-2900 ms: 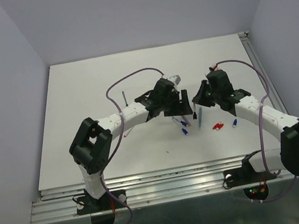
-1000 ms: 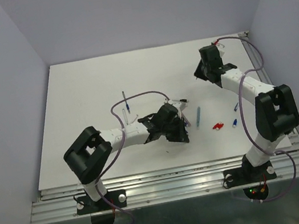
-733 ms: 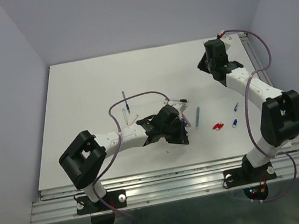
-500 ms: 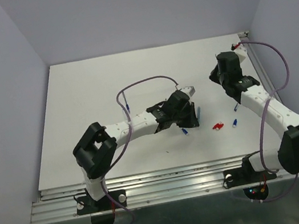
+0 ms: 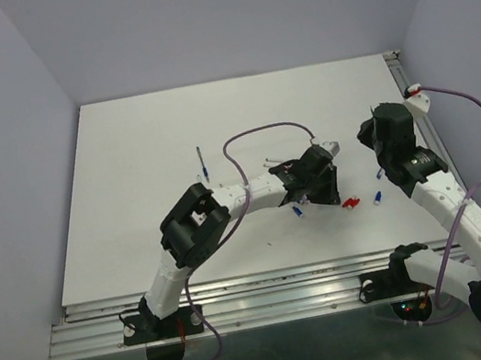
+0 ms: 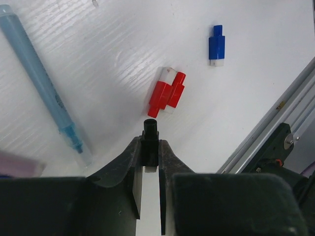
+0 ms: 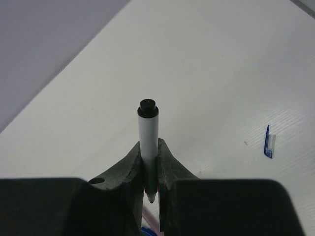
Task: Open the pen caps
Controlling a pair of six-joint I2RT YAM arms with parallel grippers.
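My right gripper shifts to the left in the top view next, then down to the table near the thin blue-tipped pen. The tip of the pen's body is bare.
My left gripper (image 6: 150,145) is shut on a small dark pen cap (image 6: 150,133) and holds it just above the table, right before two red caps (image 6: 167,92) lying side by side. A blue cap (image 6: 216,45) lies further off. In the top view the left gripper (image 5: 324,186) sits just left of the red caps (image 5: 350,203). My right gripper (image 7: 149,151) is shut on a pale pen barrel (image 7: 148,132) with a black end, its bare tip between the fingers. It hangs raised at the right of the table (image 5: 377,139).
An uncapped light-blue pen (image 6: 42,88) lies left of the left gripper. Blue caps (image 5: 297,211) lie at the table's right (image 5: 377,198) and near the left gripper. A thin blue-tipped pen (image 5: 202,163) lies further back left. The table's metal rail (image 6: 275,113) runs close by on the right.
The left gripper has moved right to the red caps. The right arm has swung up and out from near the middle of the table toward the right, still holding the pale pen barrel.
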